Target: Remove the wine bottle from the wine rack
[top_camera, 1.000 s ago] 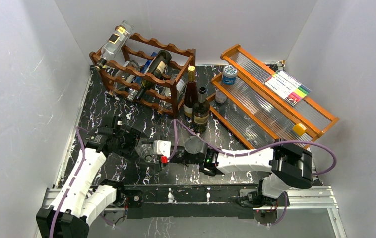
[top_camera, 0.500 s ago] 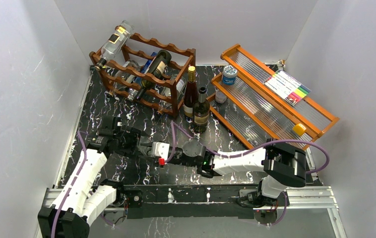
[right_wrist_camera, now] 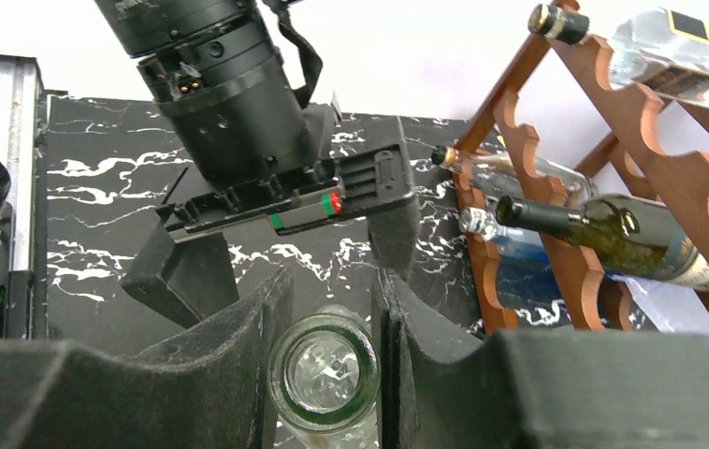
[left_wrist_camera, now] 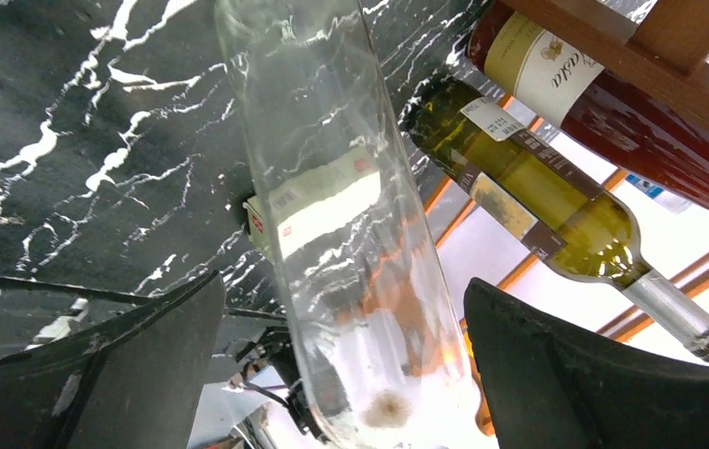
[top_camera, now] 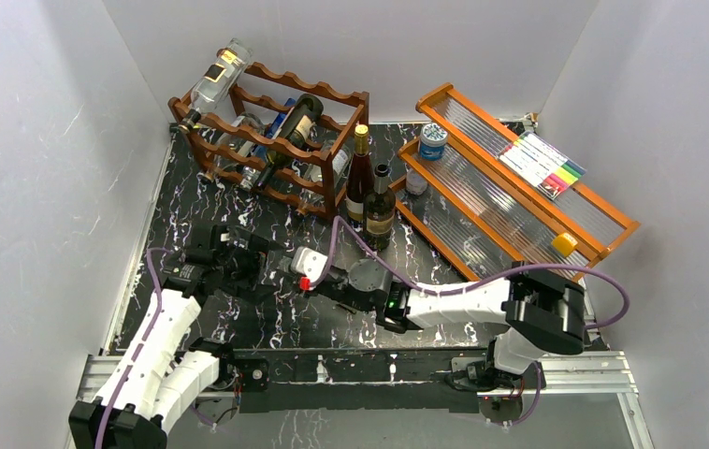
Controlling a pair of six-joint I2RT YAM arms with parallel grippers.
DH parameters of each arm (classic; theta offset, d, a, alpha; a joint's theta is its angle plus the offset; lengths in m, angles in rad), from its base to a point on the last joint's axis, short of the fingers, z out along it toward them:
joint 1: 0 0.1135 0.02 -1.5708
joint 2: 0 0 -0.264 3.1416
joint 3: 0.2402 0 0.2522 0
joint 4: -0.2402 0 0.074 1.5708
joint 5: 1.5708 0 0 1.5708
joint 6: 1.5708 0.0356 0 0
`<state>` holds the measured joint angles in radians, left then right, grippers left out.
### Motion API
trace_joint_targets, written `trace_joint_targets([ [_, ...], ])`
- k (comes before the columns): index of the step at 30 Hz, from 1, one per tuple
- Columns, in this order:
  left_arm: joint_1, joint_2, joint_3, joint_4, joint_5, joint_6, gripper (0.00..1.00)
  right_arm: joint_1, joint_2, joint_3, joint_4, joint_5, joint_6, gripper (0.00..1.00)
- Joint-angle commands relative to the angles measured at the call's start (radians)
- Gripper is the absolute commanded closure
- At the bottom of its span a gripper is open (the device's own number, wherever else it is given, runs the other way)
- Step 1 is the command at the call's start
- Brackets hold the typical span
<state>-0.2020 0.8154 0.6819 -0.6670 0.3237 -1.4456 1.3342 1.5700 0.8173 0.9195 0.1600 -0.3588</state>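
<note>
My right gripper will next swing outward toward the shelf, turn the clear bottle upright there and let go of it, because bare marble shows beside the green upright bottle.
A clear empty wine bottle hangs low over the black marble table, in front of the dark reddish-brown wine rack. My right gripper is shut on its neck, and the green-rimmed mouth shows between the pads. My left gripper stands open around the bottle's body near the base, with a gap on each side. In the top view the left gripper and right gripper face each other, and the bottle between them barely shows. The rack holds several other bottles.
Two upright bottles stand right of the rack. An orange-brown stepped shelf at the right carries a tin, a marker pack and a yellow piece. A clear bottle lies atop the rack.
My right gripper has shut on the bottle's neck. My left gripper has opened and let go of the body. Both grippers have shifted slightly away from the arm bases.
</note>
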Motion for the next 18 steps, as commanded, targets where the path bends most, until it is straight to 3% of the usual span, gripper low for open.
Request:
trace_joint_targets([
  [1, -0.003, 0.004, 0.075, -0.055, -0.082, 0.094, 0.02, -0.014, -0.129, 0.066, -0.013, 0.119, 0.046, 1.0],
  [11, -0.003, -0.022, 0.263, -0.078, -0.357, 0.38, 0.02, -0.117, -0.477, 0.093, -0.388, 0.067, 0.225, 1.0],
  [18, -0.004, -0.017, 0.295, -0.03, -0.382, 0.502, 0.02, -0.167, -0.658, 0.134, -0.731, 0.215, 0.246, 1.0],
])
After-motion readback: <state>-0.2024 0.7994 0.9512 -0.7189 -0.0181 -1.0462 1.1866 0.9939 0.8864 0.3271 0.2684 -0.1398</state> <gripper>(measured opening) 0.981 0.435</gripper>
